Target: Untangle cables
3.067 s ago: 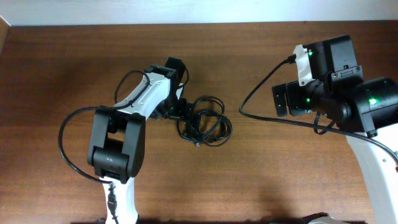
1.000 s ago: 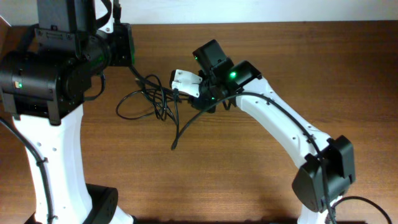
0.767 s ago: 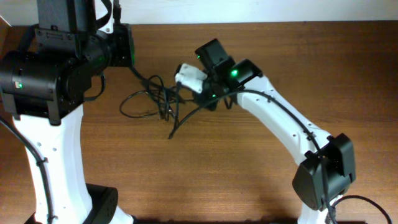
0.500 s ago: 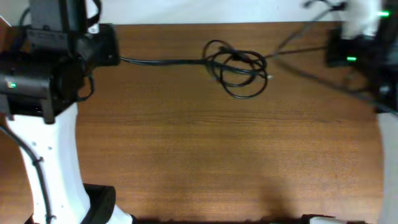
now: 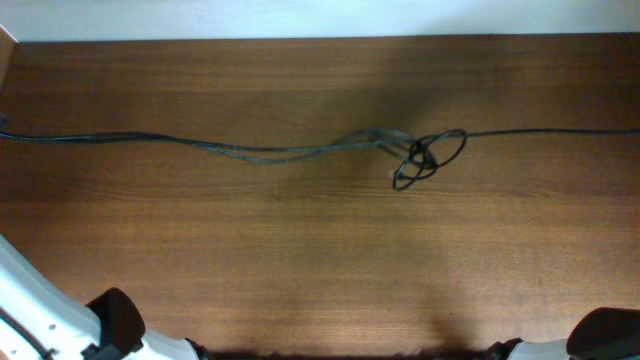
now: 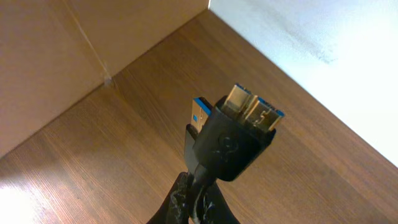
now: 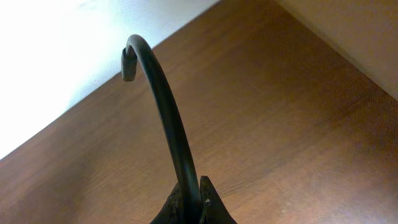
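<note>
Next, my left gripper needs to lower and move in from the beige panel toward the tangle (image 5: 422, 158) to release the cable.
The black cables (image 5: 260, 152) lie stretched in a thin line across the table from its left edge to its right edge. A small tangle of loops (image 5: 428, 155) sits right of centre. Neither gripper shows in the overhead view. In the left wrist view my left gripper (image 6: 198, 202) is shut on a cable just below its black plug (image 6: 239, 140), which has a blue insert. In the right wrist view my right gripper (image 7: 189, 204) is shut on a black cable (image 7: 165, 118) that arcs upward to a small end (image 7: 129, 62).
A white wall (image 5: 320, 18) runs along the table's far edge. A beige panel (image 6: 62, 56) stands at the table's left end. A white arm base (image 5: 35, 320) fills the bottom left corner, and a dark arm part (image 5: 605, 340) the bottom right.
Both arms have swung outward, and their grippers have left the overhead view. The cables went from a loose coil to a taut line with a small tangle. The right gripper has shut.
</note>
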Tool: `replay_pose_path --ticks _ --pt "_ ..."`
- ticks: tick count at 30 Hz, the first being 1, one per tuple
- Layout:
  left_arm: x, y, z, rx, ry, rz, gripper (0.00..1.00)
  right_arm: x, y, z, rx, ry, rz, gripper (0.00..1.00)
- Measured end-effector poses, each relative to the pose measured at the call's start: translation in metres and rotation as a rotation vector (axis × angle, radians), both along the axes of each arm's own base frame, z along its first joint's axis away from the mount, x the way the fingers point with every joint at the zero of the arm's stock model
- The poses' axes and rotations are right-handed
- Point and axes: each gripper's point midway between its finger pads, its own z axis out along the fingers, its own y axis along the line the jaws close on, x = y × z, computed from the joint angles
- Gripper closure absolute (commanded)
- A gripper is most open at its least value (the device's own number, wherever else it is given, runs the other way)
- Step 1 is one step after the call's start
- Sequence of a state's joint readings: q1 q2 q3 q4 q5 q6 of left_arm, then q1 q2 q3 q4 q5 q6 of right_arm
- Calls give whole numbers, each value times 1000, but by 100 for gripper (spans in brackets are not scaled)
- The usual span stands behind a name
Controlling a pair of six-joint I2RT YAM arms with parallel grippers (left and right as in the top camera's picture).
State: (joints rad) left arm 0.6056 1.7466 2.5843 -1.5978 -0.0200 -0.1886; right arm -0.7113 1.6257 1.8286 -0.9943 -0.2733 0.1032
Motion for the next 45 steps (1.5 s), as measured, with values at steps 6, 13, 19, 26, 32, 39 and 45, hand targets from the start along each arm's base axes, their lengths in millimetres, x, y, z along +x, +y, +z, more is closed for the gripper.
replay_pose_path --ticks 6,13,19,26,32,39,45 --pt "-8 31 -13 -52 4 76 100 -43 -63 -16 77 17 -279 96" --pt "-17 42 -12 -90 -32 101 100 -11 -39 -26 139 -1 -173 96" --pt "66 -96 -13 -143 -37 -361 86 80 153 -32 21 74 407 96" --pt "104 -229 -43 -80 95 -688 1 83 253 -44 -170 182 615 96" --pt "91 -343 -75 -107 214 -1035 1 80 251 -46 -182 201 612 96" --pt "108 -428 -265 153 715 -1791 1 79 250 -47 -195 211 629 96" --pt "172 -447 -361 455 665 -2074 1 63 255 -57 -149 277 655 96"
